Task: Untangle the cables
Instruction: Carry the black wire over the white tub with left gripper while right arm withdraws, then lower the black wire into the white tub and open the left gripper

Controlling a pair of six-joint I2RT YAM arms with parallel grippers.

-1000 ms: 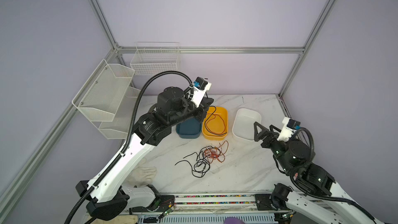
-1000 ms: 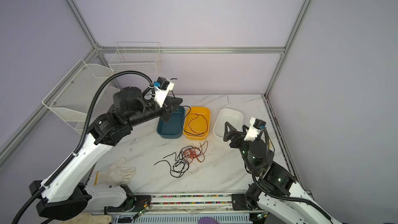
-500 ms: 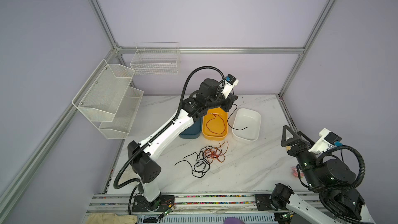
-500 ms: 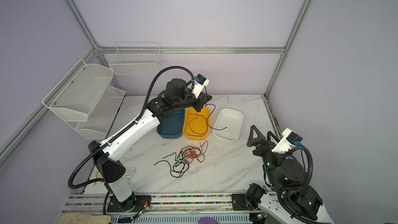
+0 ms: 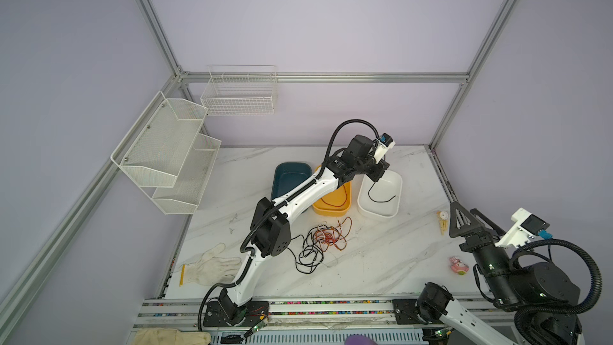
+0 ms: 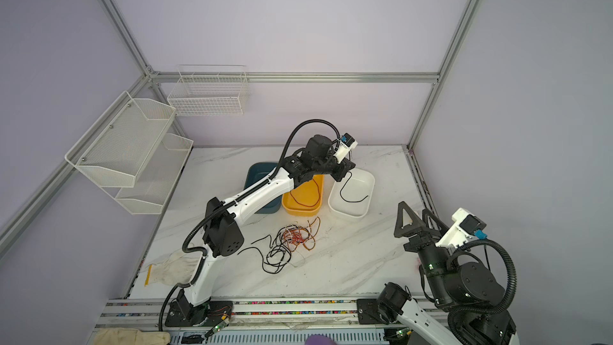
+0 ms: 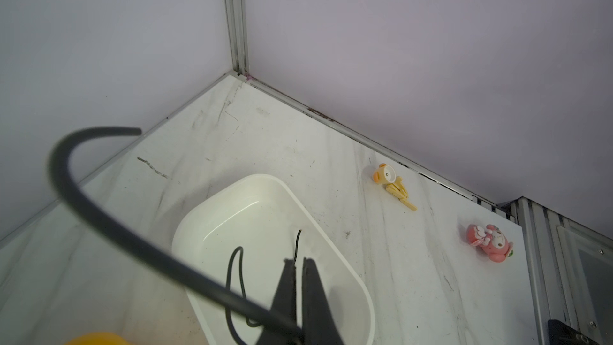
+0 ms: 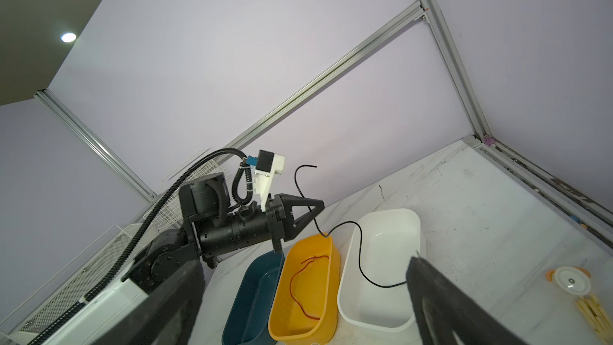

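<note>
I will lower my left gripper's fingers into the white bin next and let go of the black cable, because the white bin's bottom is below and the black cable's lower part is curled there.
My left gripper (image 5: pixel 376 179) (image 7: pixel 300 260) hangs over the white bin (image 5: pixel 378 216), shut on a thin black cable (image 5: pixel 381 201) (image 8: pixel 360 250). That cable droops from the jaws into the bin and curls on its floor; its free end arcs up above the gripper. A red-orange cable (image 8: pixel 291 285) lies in the yellow bin (image 5: pixel 331 211). A tangle of black, red-orange and white cables (image 5: pixel 318 240) (image 6: pixel 288 240) rests on the marble table in front of the bins. My right gripper (image 5: pixel 463 208) (image 8: pixel 304 263) stands open and empty, raised at the right front.
A dark blue bin (image 5: pixel 288 177) sits left of the yellow one. A white glove (image 5: pixel 209 265) lies at the front left. A yellow toy (image 5: pixel 442 222) and a pink toy (image 5: pixel 459 265) lie near the right edge. Wire racks (image 5: pixel 166 157) and a basket (image 5: pixel 238 94) hang on the walls.
My left arm swung right, from over the blue and yellow bins to over the white bin, carrying the black cable. My right arm drew back toward the front right.
</note>
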